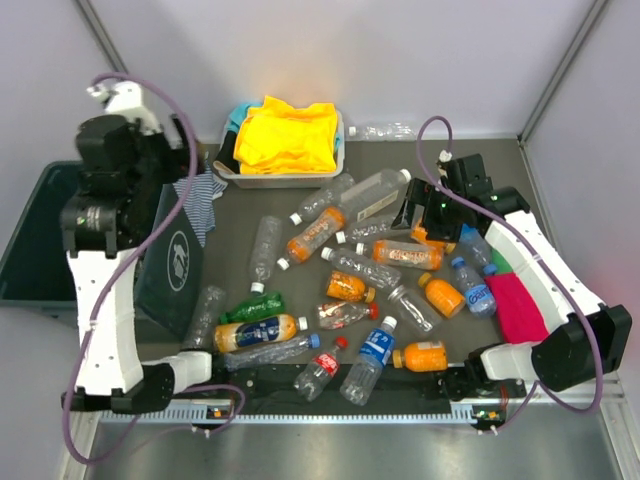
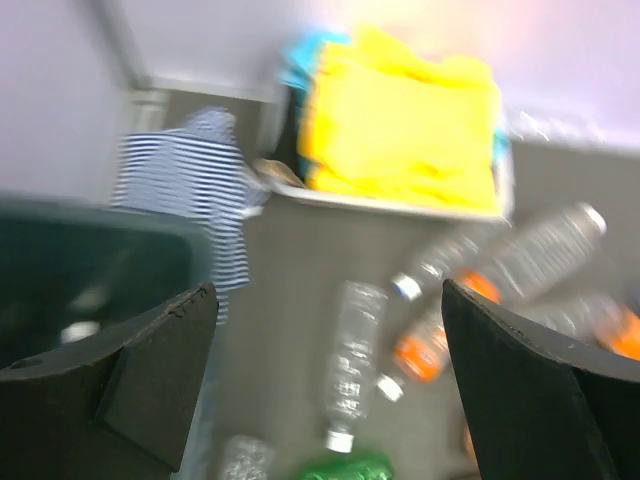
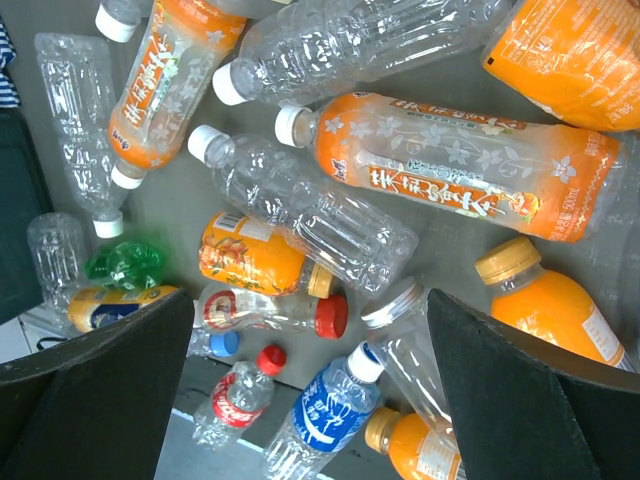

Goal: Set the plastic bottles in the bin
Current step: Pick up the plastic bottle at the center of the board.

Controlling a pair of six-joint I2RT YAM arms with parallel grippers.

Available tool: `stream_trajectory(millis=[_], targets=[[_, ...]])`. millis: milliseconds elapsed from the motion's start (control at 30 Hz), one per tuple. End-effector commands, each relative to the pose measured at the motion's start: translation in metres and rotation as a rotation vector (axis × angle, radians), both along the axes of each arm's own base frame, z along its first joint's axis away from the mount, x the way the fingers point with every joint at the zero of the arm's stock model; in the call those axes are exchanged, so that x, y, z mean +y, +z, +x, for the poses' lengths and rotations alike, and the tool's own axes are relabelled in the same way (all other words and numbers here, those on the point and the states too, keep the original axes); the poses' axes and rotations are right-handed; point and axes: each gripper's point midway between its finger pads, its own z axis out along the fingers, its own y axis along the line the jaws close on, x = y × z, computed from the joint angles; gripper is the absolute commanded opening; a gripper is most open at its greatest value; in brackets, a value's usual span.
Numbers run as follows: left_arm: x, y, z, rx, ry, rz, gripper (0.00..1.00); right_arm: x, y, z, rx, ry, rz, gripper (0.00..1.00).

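Observation:
The small orange bottle's cap points away from the bin [image 1: 30, 235]. Next, my left gripper will go right in the top view, turning and lowering until its fingers are on both sides of the orange bottle's body.
Many plastic bottles [image 1: 345, 262] lie scattered over the dark mat: clear, orange, green and blue-labelled. The dark green bin [image 1: 30, 235] stands off the table's left edge, and its rim [image 2: 95, 235] shows in the left wrist view. My left gripper [image 2: 328, 290] is open and holds nothing; it hangs high by the bin's right side, with a clear bottle [image 2: 355, 355] far below. My right gripper [image 3: 310, 295] is open over the right part of the pile, above a clear bottle [image 3: 310, 205] and a crushed red-capped one [image 3: 265, 310]. An orange-labelled bottle [image 3: 450, 175] lies just beyond.
A white tray [image 1: 283, 178] of yellow cloth stands at the back. A striped cloth [image 1: 200, 200] lies by the bin's side. A pink cloth [image 1: 518, 305] lies at the right. One clear bottle [image 1: 385, 130] rests behind the mat.

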Motion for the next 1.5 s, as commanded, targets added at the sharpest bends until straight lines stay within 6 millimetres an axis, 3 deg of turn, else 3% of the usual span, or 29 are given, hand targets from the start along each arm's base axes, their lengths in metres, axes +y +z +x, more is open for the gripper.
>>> stream_trajectory(millis=[0, 33, 67, 233, 333, 433, 633, 833, 1100, 1267, 1467], targets=[[-0.08, -0.007, 0.016, -0.023, -0.269, 0.002, 0.97, 0.0, 0.016, 0.008, -0.051, -0.004, 0.018, 0.99], [-0.09, -0.012, 0.018, -0.011, -0.284, 0.011, 0.97, 0.0, 0.016, 0.007, -0.051, -0.006, 0.02, 0.99], [-0.114, -0.022, 0.019, 0.018, -0.349, 0.014, 0.98, 0.0, 0.016, 0.007, -0.051, -0.007, 0.022, 0.99], [-0.182, -0.086, 0.018, 0.138, -0.497, 0.083, 0.99, -0.003, 0.016, 0.005, -0.054, -0.016, 0.016, 0.99], [-0.238, -0.126, -0.003, 0.198, -0.657, 0.114, 0.99, -0.004, 0.014, 0.004, -0.053, -0.023, 0.01, 0.99], [-0.277, -0.168, -0.024, 0.252, -0.776, 0.153, 0.99, -0.007, 0.013, 0.003, -0.051, -0.029, 0.0, 0.99], [-0.324, -0.246, -0.052, 0.375, -0.924, 0.287, 0.99, -0.012, 0.018, 0.005, -0.056, -0.047, -0.001, 0.99], [-0.342, -0.296, -0.061, 0.45, -1.021, 0.402, 0.97, -0.015, 0.028, 0.005, -0.072, -0.05, 0.0, 0.99], [-0.343, -0.348, -0.076, 0.575, -1.113, 0.438, 0.91, -0.028, 0.041, 0.003, -0.098, -0.085, 0.017, 0.99], [-0.336, -0.378, -0.09, 0.659, -1.135, 0.438, 0.86, -0.035, 0.05, 0.0, -0.116, -0.107, 0.023, 0.99], [-0.325, -0.406, -0.086, 0.715, -1.074, 0.42, 0.7, -0.04, 0.049, -0.002, -0.116, -0.121, 0.016, 0.99]])
